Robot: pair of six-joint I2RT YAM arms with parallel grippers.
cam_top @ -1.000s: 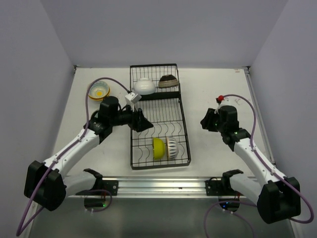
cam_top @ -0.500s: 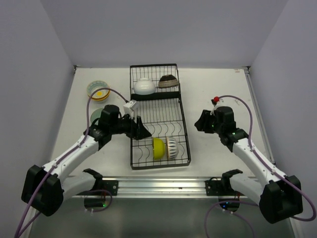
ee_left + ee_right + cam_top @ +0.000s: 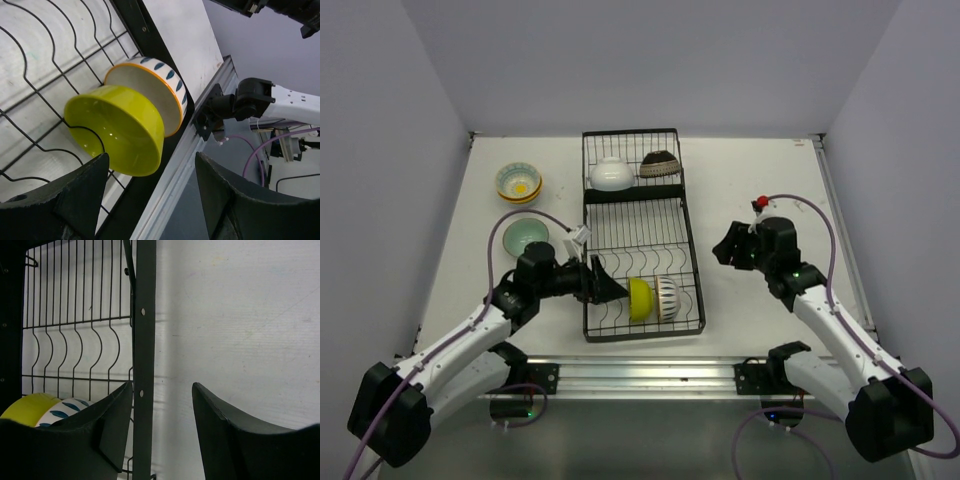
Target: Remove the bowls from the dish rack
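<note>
I should pull my left gripper back toward the metal bar next. Then I should lower it onto the yellow-green bowl's near rim [image 3: 635, 317] [image 3: 153, 161].
The black wire dish rack [image 3: 685, 235] lies mid-table. Its far small section holds a white bowl [image 3: 611, 174] and a dark brown patterned bowl [image 3: 660, 163]. The near section holds a yellow-green bowl [image 3: 640, 299] and a white striped bowl [image 3: 667, 297], on edge side by side. My left gripper [image 3: 611, 287] is open and empty just left of the yellow-green bowl [image 3: 117, 127], with the striped bowl [image 3: 150, 92] behind it. My right gripper [image 3: 725, 248] is open and empty over the table by the rack's right rail [image 3: 145, 340].
A stack of bowls [image 3: 519, 183] with an orange inside and a pale green bowl [image 3: 524, 237] stand on the table left of the rack. A metal rail [image 3: 640, 372] runs along the near edge. White walls close in the table.
My left gripper has moved down the rack toward the near end, up to the yellow-green bowl. The pale green bowl on the left has come into view. The right arm has barely shifted.
</note>
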